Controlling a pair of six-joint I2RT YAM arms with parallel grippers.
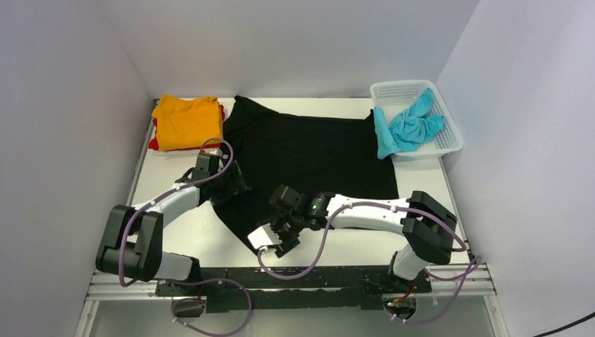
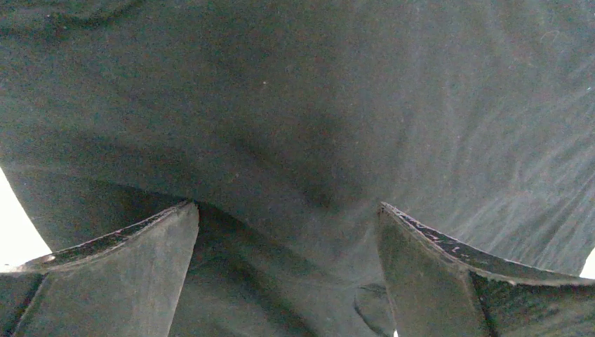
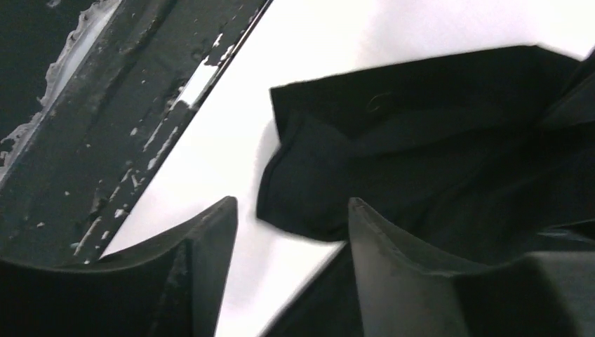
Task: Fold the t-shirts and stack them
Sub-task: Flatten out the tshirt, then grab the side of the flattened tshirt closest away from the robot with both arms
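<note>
I need to bring the open fingers of my left gripper back, toward the table's bar, to the t-shirt's near corner (image 1: 254,250) and close them where that corner sticks out.
The black t-shirt (image 1: 316,151) lies spread on the white table. My left gripper (image 1: 238,186) is open at its left edge. In the left wrist view black cloth (image 2: 295,105) fills the frame and lies between the spread fingers of the left gripper (image 2: 288,207). My right gripper (image 1: 272,242) is open at the shirt's near corner. The right wrist view shows that corner (image 3: 421,140) just ahead of the right gripper (image 3: 291,202), with white table between the fingers. The orange shirt (image 1: 186,121) lies folded on the red one (image 1: 153,144) at the back left. The turquoise shirt (image 1: 414,126) hangs out of the basket. The white shirt is under the red one, with its edge in view.
The white lattice basket (image 1: 452,137) stands at the back right against the wall. White walls close in the table on three sides. A black rail (image 1: 316,270) runs along the near edge and also shows in the right wrist view (image 3: 105,126).
</note>
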